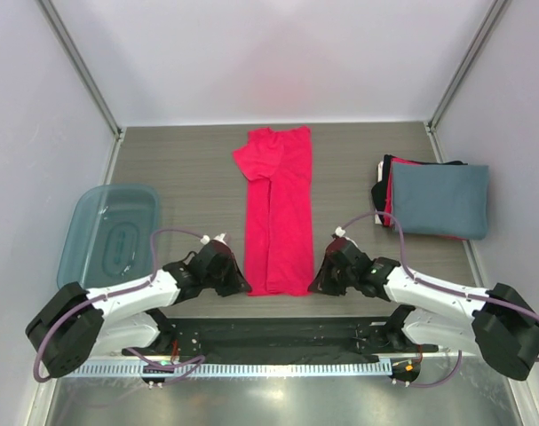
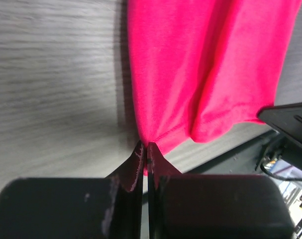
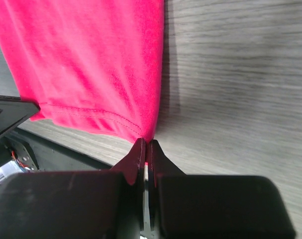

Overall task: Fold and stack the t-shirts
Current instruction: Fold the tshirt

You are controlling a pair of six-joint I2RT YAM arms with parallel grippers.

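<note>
I will next raise the hem corner in my right gripper outward over the folded pink-red t-shirt and lower the hem corner near the sleeves [image 1: 304,159].
The pink-red t-shirt [image 1: 276,209] lies folded lengthwise into a long strip down the middle of the table, sleeves at the far end. My left gripper [image 1: 243,286] is shut on the strip's near left hem corner [image 2: 147,140]. My right gripper [image 1: 314,284] is shut on the near right hem corner [image 3: 147,134]. A folded stack lies at the right: the slate blue-grey t-shirt [image 1: 439,200] on top, with red [image 1: 391,191] and black [image 1: 379,186] folded edges showing under it on the left side.
A translucent blue plastic bin [image 1: 109,231] stands at the left of the table. The dark mounting rail [image 1: 278,337] runs along the near edge, just in front of the shirt's hem. White walls enclose the table on three sides.
</note>
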